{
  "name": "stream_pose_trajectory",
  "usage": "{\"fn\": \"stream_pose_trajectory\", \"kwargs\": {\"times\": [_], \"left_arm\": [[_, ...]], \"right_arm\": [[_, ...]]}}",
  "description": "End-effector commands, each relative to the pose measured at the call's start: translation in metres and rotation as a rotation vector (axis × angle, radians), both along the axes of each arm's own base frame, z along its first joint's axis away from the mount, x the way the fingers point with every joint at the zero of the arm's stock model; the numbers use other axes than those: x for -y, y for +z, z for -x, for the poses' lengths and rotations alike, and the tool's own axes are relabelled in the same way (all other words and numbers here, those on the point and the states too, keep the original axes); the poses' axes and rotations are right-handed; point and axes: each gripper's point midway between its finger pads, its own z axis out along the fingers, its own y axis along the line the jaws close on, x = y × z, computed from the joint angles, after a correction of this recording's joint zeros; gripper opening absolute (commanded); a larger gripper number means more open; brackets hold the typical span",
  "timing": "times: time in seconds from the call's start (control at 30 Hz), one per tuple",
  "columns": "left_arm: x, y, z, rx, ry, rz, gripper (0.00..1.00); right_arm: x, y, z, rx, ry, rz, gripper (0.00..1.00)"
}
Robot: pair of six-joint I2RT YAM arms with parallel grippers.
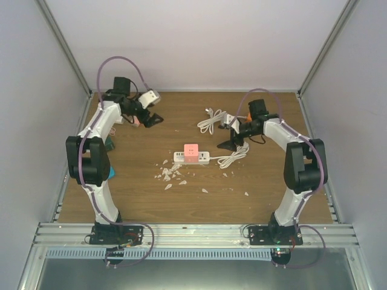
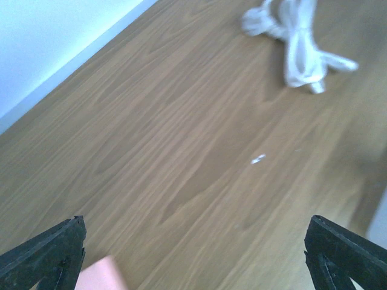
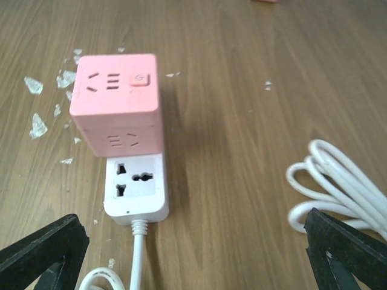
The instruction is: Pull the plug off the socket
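Note:
The robot's left gripper is well away from the pink cube plug, so it will next swing back toward the power strip (image 1: 191, 158), then turn and come down astride the plug.
A pink cube plug (image 1: 191, 150) sits plugged into a white power strip (image 1: 191, 158) at the middle of the table. In the right wrist view the pink cube (image 3: 117, 103) covers the strip's far part, and one bare socket (image 3: 135, 180) shows near its cord end. My right gripper (image 1: 231, 144) is open, just right of the strip, its fingertips (image 3: 42, 251) wide apart with nothing between them. My left gripper (image 1: 151, 119) is open and empty at the far left, well away from the strip, over bare wood (image 2: 181, 181).
The strip's white cord (image 1: 232, 158) lies coiled to its right. A second bundled white cable (image 1: 210, 119) lies at the back middle, also in the left wrist view (image 2: 296, 42). White plastic shards (image 1: 170, 174) litter the wood in front of the strip. A teal object (image 1: 111, 172) lies by the left arm.

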Motion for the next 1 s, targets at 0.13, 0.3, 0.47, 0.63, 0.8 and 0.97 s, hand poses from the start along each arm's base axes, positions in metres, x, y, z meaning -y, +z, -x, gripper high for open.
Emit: {"fn": "stream_pose_trajectory", "kwargs": {"times": [0.13,0.3,0.47,0.63,0.8,0.97], "left_arm": [[0.099,-0.009,0.088,0.054,-0.423,-0.026,0.99],[0.127,-0.023,0.119,0.069,-0.552,-0.045,0.99],[0.142,-0.037,0.132,0.068,-0.615,-0.038,0.99],[0.153,-0.054,0.133,0.047,-0.632,-0.042,0.99],[0.161,-0.063,0.133,0.014,-0.647,-0.027,0.98],[0.165,-0.074,0.144,0.019,-0.691,-0.05,0.96]], "right_arm": [[-0.031,-0.038,0.024,0.031,0.139,0.088,0.98],[-0.038,-0.054,0.029,0.035,0.154,0.114,0.96],[-0.047,-0.074,0.032,0.03,0.169,0.148,0.93],[-0.05,-0.092,0.03,0.023,0.171,0.21,0.91],[-0.053,-0.107,0.034,0.009,0.19,0.253,0.91],[-0.054,-0.116,0.033,-0.002,0.198,0.285,0.88]]}}
